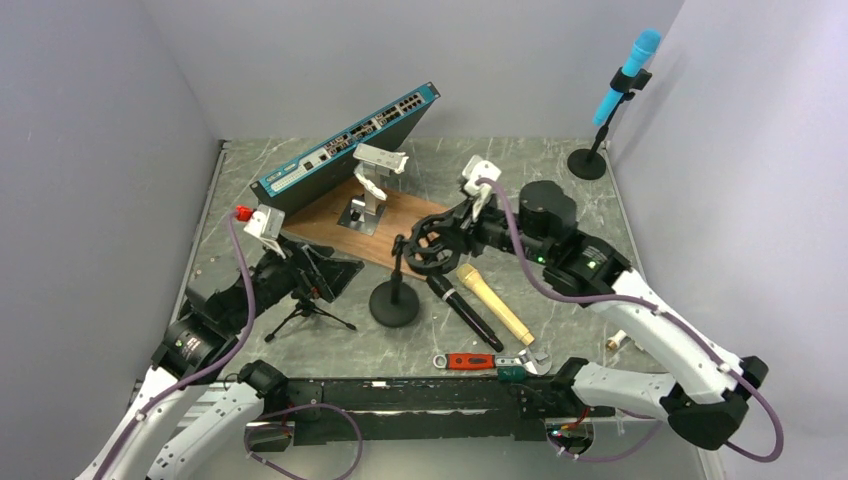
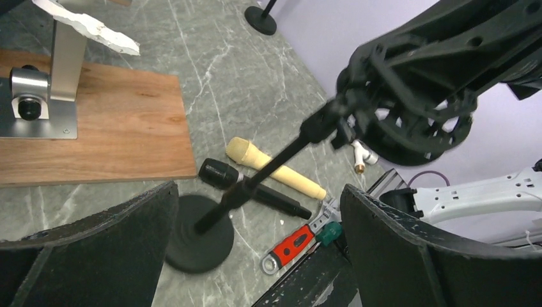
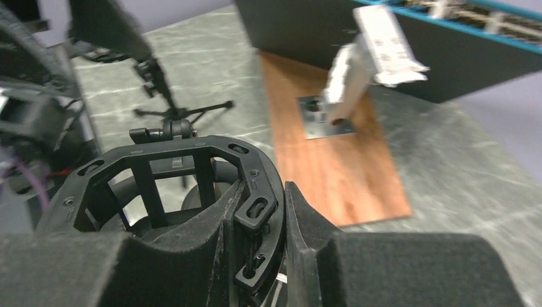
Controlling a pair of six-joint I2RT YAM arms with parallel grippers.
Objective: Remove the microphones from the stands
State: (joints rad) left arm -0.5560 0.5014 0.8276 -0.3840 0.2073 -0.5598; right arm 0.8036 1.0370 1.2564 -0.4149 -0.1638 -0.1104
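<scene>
My right gripper lowers back toward the tripod next and releases the shock mount's rim, as bare table lies below this gripper, to its left in the top view.
A blue microphone [image 1: 628, 75] sits in a black stand [image 1: 587, 163] at the far right corner, with neither gripper near it. A second black stand [image 1: 395, 303] with a round base is held up over mid-table by my right gripper and carries an empty ring-shaped shock mount [image 3: 172, 173]. My right gripper [image 3: 281, 198] is shut on that mount's rim [image 1: 430, 248]. A black microphone [image 1: 465, 312] and a beige microphone [image 1: 495, 303] lie on the table beside this stand. My left gripper [image 2: 255, 214] is open and empty, left of the stand base [image 2: 199, 233].
A small black tripod [image 1: 305, 305] stands under my left gripper [image 1: 310, 275]. A wooden board [image 1: 330, 225] with a metal-and-white holder [image 1: 375, 170] and a leaning network switch [image 1: 345, 145] are behind. A red-handled wrench [image 1: 470, 361] lies at the near edge.
</scene>
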